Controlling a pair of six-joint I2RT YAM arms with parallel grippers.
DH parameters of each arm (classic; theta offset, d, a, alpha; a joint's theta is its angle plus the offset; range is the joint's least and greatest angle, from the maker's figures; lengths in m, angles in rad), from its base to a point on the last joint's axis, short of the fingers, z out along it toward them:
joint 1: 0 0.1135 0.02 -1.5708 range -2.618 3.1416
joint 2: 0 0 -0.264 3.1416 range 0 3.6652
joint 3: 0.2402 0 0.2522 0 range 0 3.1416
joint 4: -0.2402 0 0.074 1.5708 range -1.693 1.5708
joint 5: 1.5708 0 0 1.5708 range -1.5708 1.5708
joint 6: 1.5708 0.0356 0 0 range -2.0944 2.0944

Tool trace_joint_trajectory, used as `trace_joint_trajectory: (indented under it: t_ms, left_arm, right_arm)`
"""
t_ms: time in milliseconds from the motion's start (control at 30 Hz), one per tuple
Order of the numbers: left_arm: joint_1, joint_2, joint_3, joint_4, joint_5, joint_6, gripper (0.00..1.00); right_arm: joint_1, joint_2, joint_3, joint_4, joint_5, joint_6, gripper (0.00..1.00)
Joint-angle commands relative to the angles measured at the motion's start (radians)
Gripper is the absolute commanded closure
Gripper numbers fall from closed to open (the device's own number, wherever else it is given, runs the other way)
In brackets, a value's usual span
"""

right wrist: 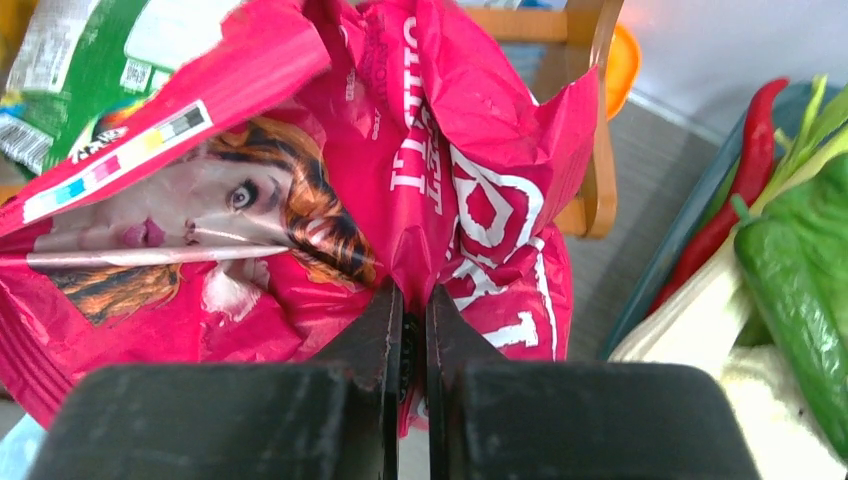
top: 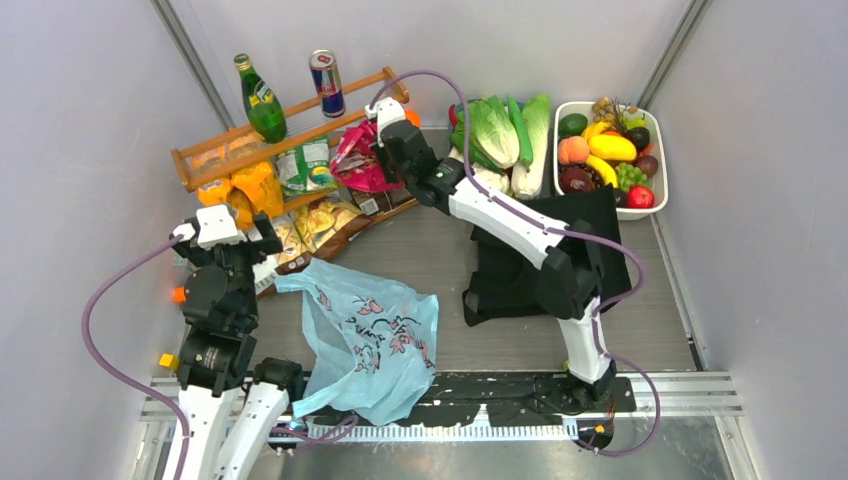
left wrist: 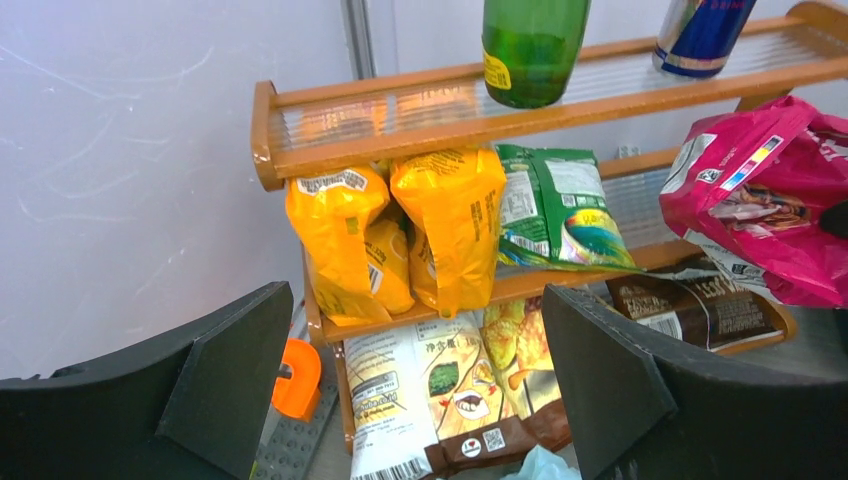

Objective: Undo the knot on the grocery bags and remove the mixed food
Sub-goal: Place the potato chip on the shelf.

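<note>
The right gripper moves outward into the gap under the top shelf beside the green packet next. It releases the pink-red packet's fold there, since that part of the shelf is empty.
The light-blue plastic bag (top: 368,336) lies flat and limp at the near left. The black fabric tote (top: 545,255) lies flat under my right arm. No knot shows on either bag. My right gripper (top: 381,150) is shut on the shiny pink-red packet (top: 358,160), pinching a fold of it (right wrist: 440,200) by the wooden rack's right end. My left gripper (top: 228,232) is open and empty, facing the rack; its fingers (left wrist: 240,370) frame crisp packs (left wrist: 450,385). Cabbage, leek and cucumber (top: 505,135) lie at the back. Dark brown packets (left wrist: 690,305) lie on the rack's low shelf.
The wooden rack (top: 290,125) holds a green bottle (top: 261,98) and a drink can (top: 326,82) on top, with yellow and green packets (left wrist: 440,225) below. A white tub of fruit (top: 612,155) stands at the back right. Grey walls close in both sides.
</note>
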Motion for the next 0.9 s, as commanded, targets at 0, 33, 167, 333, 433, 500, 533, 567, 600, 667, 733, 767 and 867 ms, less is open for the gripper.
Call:
trace_joint_trajectory:
  t_ms: [0, 33, 167, 333, 433, 500, 533, 567, 600, 667, 733, 767, 867]
  left_arm:
    - [0.005, 0.007, 0.001, 0.084, -0.029, 0.009, 0.0]
    - [0.005, 0.012, 0.001, 0.084, -0.024, 0.005, 0.0]
    - [0.005, 0.031, 0.009, 0.074, -0.014, 0.0, 0.0]
    - [0.005, 0.026, 0.005, 0.076, -0.014, 0.0, 0.0]
    - [0.005, 0.028, 0.006, 0.075, -0.01, 0.001, 0.0]
    - [0.005, 0.03, 0.006, 0.075, -0.012, 0.0, 0.0]
    - [0.005, 0.03, 0.005, 0.075, -0.011, 0.0, 0.0]
    - [0.005, 0.03, 0.005, 0.075, -0.01, -0.001, 0.0]
    - [0.005, 0.029, 0.005, 0.075, -0.009, -0.002, 0.0]
    - [0.005, 0.027, 0.006, 0.072, -0.004, -0.004, 0.0]
    - [0.004, 0.026, 0.005, 0.073, 0.004, -0.006, 0.0]
    - [0.005, 0.026, 0.007, 0.073, 0.006, -0.007, 0.0]
    - [0.005, 0.026, 0.007, 0.071, 0.006, -0.006, 0.0]
  right_arm:
    - [-0.001, 0.052, 0.169, 0.049, 0.05, -0.053, 0.95]
    - [-0.002, 0.082, 0.206, 0.046, 0.06, -0.055, 0.95]
    - [-0.01, 0.137, 0.252, 0.096, 0.055, -0.078, 0.95]
    - [-0.013, 0.186, 0.284, 0.175, 0.045, -0.115, 0.95]
    - [-0.014, 0.209, 0.3, 0.227, 0.045, -0.133, 0.95]
    - [-0.016, 0.243, 0.338, 0.23, 0.051, -0.151, 0.95]
    - [-0.016, 0.251, 0.359, 0.236, 0.059, -0.155, 0.95]
    - [-0.016, 0.263, 0.371, 0.243, 0.062, -0.167, 0.95]
    - [-0.018, 0.267, 0.372, 0.264, 0.067, -0.175, 0.95]
    - [-0.021, 0.279, 0.38, 0.294, 0.069, -0.198, 0.95]
    - [-0.022, 0.295, 0.403, 0.303, 0.065, -0.216, 0.95]
    - [-0.025, 0.308, 0.42, 0.304, 0.064, -0.223, 0.94]
    - [-0.028, 0.327, 0.432, 0.322, 0.063, -0.237, 0.9]
